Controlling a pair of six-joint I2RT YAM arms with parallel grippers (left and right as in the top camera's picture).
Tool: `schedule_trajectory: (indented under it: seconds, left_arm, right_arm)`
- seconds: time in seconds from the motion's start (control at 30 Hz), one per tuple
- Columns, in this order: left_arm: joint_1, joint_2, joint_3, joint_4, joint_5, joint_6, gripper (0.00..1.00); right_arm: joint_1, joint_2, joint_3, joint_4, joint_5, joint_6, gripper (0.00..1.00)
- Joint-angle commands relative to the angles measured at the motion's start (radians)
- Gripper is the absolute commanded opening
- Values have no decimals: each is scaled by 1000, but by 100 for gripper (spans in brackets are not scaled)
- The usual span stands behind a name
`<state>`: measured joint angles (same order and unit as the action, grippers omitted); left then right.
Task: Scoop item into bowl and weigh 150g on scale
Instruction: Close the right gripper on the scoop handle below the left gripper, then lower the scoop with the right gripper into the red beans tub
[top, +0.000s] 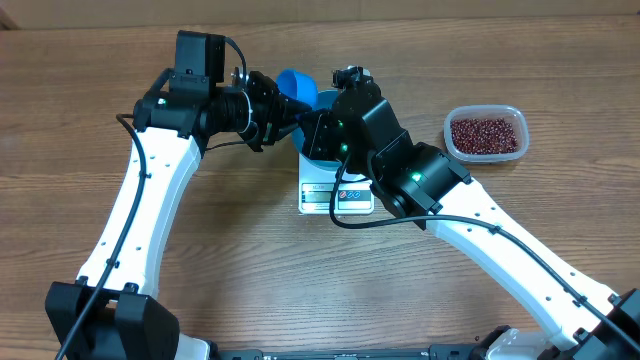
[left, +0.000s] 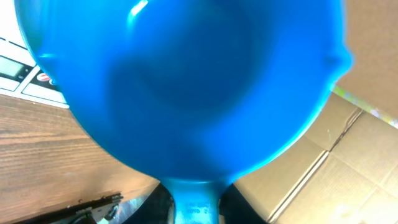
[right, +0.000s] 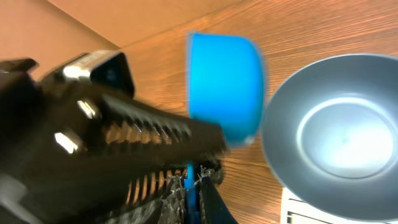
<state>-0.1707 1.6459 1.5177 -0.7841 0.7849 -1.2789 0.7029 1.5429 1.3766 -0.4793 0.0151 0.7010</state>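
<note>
I will carry the scoop (top: 293, 84) with my right gripper to the beans in the tub (top: 487, 135), which are below my right gripper and to its right in the overhead view, then lower the scoop and let go of it.
The small blue scoop (top: 293, 84) hangs between both grippers, just left of the blue bowl (top: 326, 98), which the right arm mostly covers. In the left wrist view the scoop's cup (left: 186, 87) fills the frame. Its handle runs down between the fingers of my left gripper (left: 196, 196); whether they press on it is unclear. My right gripper (right: 193, 180) is shut on the thin edge of the handle, below the cup (right: 224, 84). The bowl (right: 292, 93) looks empty and stands on the white scale (top: 335, 197). The beans (top: 485, 135) lie in a tub at the right.
The clear plastic tub (top: 452, 135) stands on the wooden table to the right of the scale. Both arms cross over the middle of the table, with my left gripper (top: 275, 112) and right gripper (top: 312, 128) almost touching. Cardboard lies beyond the table's far edge.
</note>
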Motion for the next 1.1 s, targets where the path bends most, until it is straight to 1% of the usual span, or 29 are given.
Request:
schedule_trajectory:
  seconds: [0.0, 0.03, 0.07, 0.17, 0.2, 0.3, 0.4, 0.53, 0.7, 0.77, 0.9, 0.97, 1.07]
  left_arm:
    - [-8, 2, 2, 11, 18, 2, 60]
    - [-8, 2, 2, 14, 16, 14, 72]
    - [-8, 2, 2, 19, 16, 32, 79]
    - [-7, 2, 2, 33, 16, 92, 93]
    - [-6, 2, 2, 37, 16, 127, 100]
    - [-6, 2, 2, 68, 16, 233, 100]
    - [-6, 2, 2, 94, 16, 328, 100]
    - [-6, 2, 2, 117, 16, 414, 100]
    - [-6, 2, 2, 131, -2, 515, 99]
    - [-6, 2, 2, 131, -40, 541, 99]
    - [-6, 2, 2, 129, -129, 582, 100]
    - [-6, 2, 2, 122, -174, 607, 100]
    - [-6, 2, 2, 100, -259, 607, 100]
  right_arm:
    - [2, 13, 26, -6, 29, -65, 4]
    - [2, 13, 26, -6, 29, -84, 4]
    - [2, 13, 26, -8, 29, -102, 4]
    - [-11, 12, 35, -35, 29, -108, 4]
    - [-24, 12, 52, -67, 28, -122, 4]
    - [-60, 12, 125, -177, 27, -158, 4]
    - [-114, 12, 249, -348, 16, -204, 4]
    - [-196, 13, 430, -583, 5, -261, 4]
    - [-349, 13, 624, -888, -9, -343, 4]
    - [-421, 13, 658, -978, -9, -375, 3]
    - [-592, 26, 658, -1121, -9, -432, 4]
    - [-660, 48, 653, -1160, -8, -452, 4]
    - [-748, 103, 652, -1191, -8, -511, 4]
